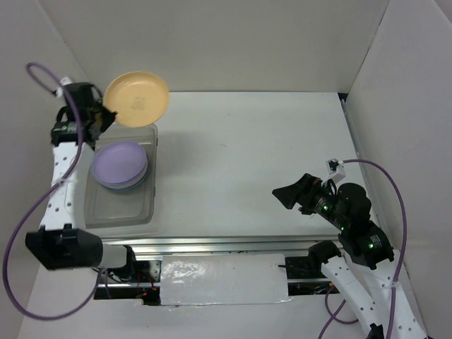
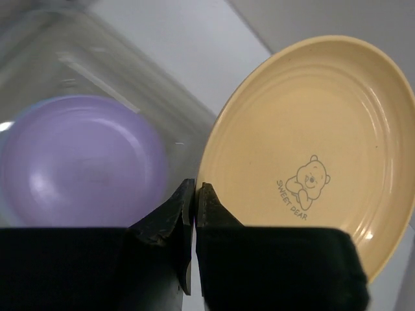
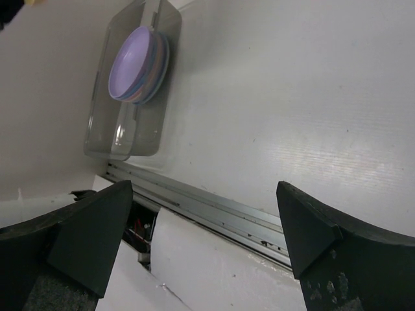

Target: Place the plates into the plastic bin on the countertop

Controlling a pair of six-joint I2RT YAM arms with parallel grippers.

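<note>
The lilac plate (image 1: 119, 161) is below my left gripper and back toward my base, so next I need to move this gripper back and down to release the orange-yellow plate (image 1: 137, 98) there.
My left gripper (image 1: 106, 113) is shut on the rim of the orange-yellow plate (image 1: 137, 98), holding it in the air over the far end of the clear plastic bin (image 1: 121, 212). In the left wrist view the plate (image 2: 311, 149) shows a bear print and the jaws (image 2: 196, 189) pinch its left edge. A stack of plates with a lilac one (image 1: 119, 163) on top lies in the bin's far half; it also shows in the left wrist view (image 2: 81, 159) and the right wrist view (image 3: 134, 63). My right gripper (image 1: 286, 193) is open and empty, above the countertop (image 1: 247, 162).
White side walls stand on the left, back and right. A metal rail (image 1: 226, 244) runs along the countertop's front edge. The near half of the bin holds no plates.
</note>
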